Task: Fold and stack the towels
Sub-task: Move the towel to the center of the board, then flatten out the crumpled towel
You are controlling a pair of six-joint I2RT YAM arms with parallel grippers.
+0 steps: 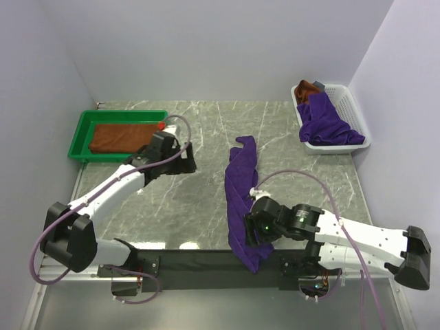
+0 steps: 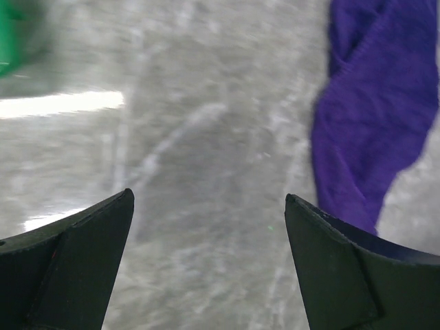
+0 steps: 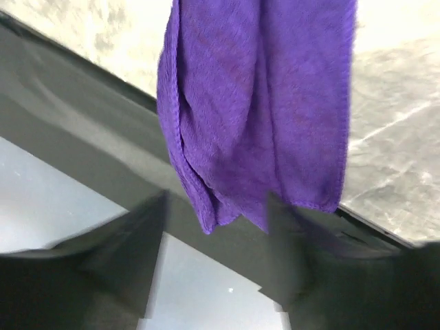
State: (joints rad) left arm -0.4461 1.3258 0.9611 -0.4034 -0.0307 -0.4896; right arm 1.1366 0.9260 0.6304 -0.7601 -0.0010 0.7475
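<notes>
The towel is bunched, so my right gripper should next move outward and down to pinch the stitched hem at mid-towel (image 1: 248, 202).
A deep purple towel (image 1: 242, 189) lies bunched in a long strip down the middle of the table, and its near end hangs over the front edge. My right gripper (image 1: 249, 234) is open at that near end. In the right wrist view the hanging end (image 3: 258, 103) sits just beyond my blurred, spread right gripper (image 3: 216, 199), not pinched. My left gripper (image 1: 188, 162) is open and empty over bare table left of the towel. The left wrist view shows the left gripper (image 2: 209, 195) with the towel (image 2: 375, 124) off to its right. A rust-brown towel (image 1: 122, 136) lies flat in the green tray (image 1: 81, 134).
A white basket (image 1: 344, 103) at the back right holds a purple towel (image 1: 324, 124) and a rust-brown one (image 1: 304, 90). A black strip (image 1: 199, 260) runs along the table's front edge. Walls close in the table on the left, back and right.
</notes>
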